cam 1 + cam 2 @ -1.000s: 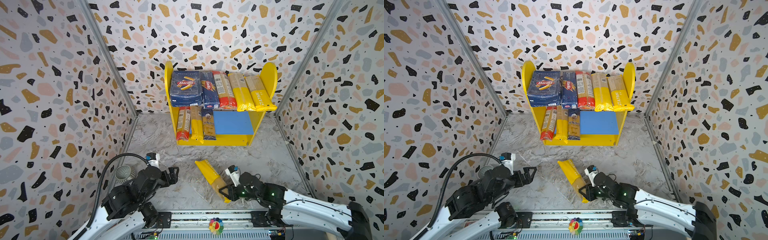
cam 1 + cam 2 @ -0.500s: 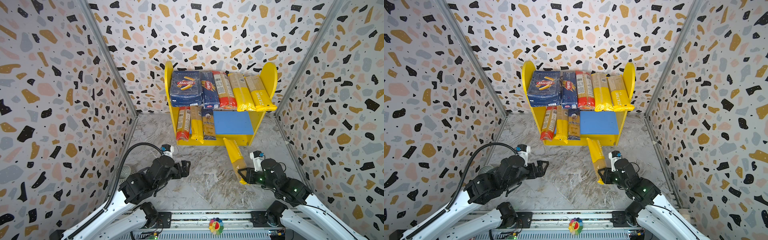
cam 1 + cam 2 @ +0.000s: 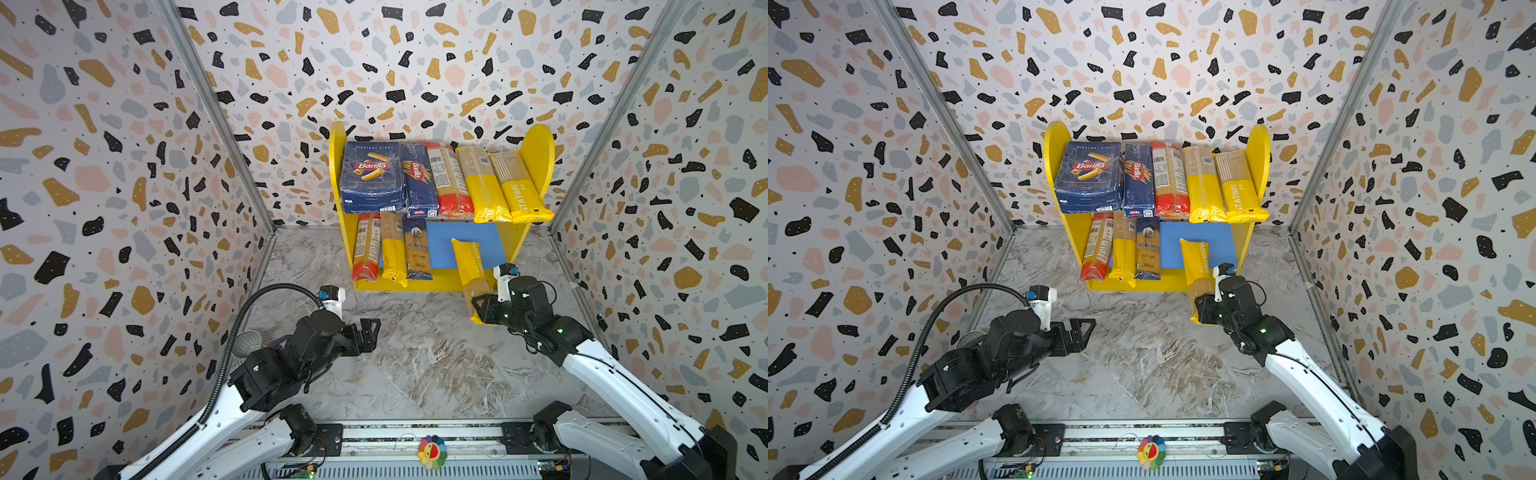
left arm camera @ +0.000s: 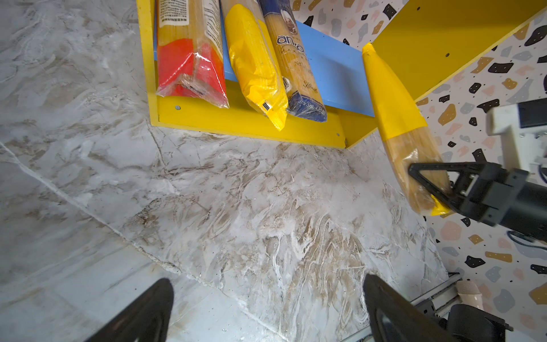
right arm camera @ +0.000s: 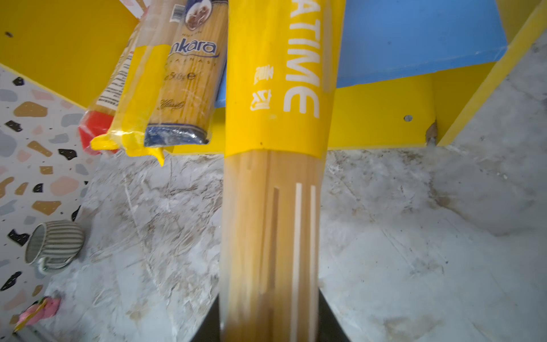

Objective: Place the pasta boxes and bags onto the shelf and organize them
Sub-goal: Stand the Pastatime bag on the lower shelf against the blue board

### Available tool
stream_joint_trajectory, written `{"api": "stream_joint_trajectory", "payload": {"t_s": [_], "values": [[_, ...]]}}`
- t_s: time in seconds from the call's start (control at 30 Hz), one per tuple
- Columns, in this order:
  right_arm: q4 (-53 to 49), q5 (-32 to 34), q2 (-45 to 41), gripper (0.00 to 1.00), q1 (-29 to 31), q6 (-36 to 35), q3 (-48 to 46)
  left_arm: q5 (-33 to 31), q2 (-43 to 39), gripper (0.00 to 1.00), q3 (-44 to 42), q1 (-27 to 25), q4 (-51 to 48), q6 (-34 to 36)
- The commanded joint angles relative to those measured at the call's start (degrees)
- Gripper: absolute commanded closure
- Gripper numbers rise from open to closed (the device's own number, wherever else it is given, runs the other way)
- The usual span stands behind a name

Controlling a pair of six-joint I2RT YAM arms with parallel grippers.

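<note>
My right gripper should next push the PASTATIME bag it is holding outward onto the bare blue strip of the board beside the Ankara bag and let go of the PASTATIME bag's clear end.
The shelf (image 3: pixel 538 158) stands against the back wall. Its upper board carries the two pasta boxes (image 3: pixel 372 174) and three bags (image 3: pixel 482 187). On the left half of the blue lower board (image 3: pixel 440 253) lie three more bags (image 3: pixel 392 253). My right gripper (image 3: pixel 482 309) is shut on the clear end of a yellow PASTATIME bag (image 5: pixel 275 118). The bag's yellow end points over the lower board's free right part (image 3: pixel 1196 262). My left gripper (image 3: pixel 370 332) hovers open and empty over the floor, left of centre (image 4: pixel 266 308).
A grey ribbed cup (image 3: pixel 247 345) stands upright by the left wall, behind my left arm. A small pink object (image 5: pixel 38 311) lies near it. Patterned walls close in on three sides, and the arm rail (image 3: pixel 415 432) runs along the front.
My right gripper has carried the yellow bag from the front floor back and right, up to the shelf's lower board. My left arm has moved forward and to the right.
</note>
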Motion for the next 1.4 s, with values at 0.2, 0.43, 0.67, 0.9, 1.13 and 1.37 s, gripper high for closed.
{"api": "stream_joint_trajectory", "payload": {"t_s": [0.2,0.43,0.67,0.9,1.13,1.37], "values": [[17.9,1.5,9.6,0.95,-2.8,-5.5,11.9,-2.6,-2.1,0.0,-2.1,-0.2,1.1,1.5],[19.7,-0.7,17.3,0.93,-5.6,-6.1,17.7,-3.4,-0.9,0.0,-2.0,-0.3,3.0,3.2],[21.9,-0.9,26.4,0.92,-5.9,-5.8,23.0,-5.9,0.0,0.0,-2.4,-0.3,3.0,4.2],[22.4,-2.2,31.9,0.91,-6.0,-4.8,25.6,-6.6,0.6,0.0,-3.4,-0.3,3.8,4.7],[23.1,-4.1,34.8,0.73,-5.9,-3.4,26.1,-6.8,0.7,0.01,-4.2,-0.2,4.6,4.6],[22.5,-3.8,32.4,0.27,-5.9,-3.4,25.3,-8.5,0.3,0.01,-4.6,-0.3,4.1,4.3]]}}
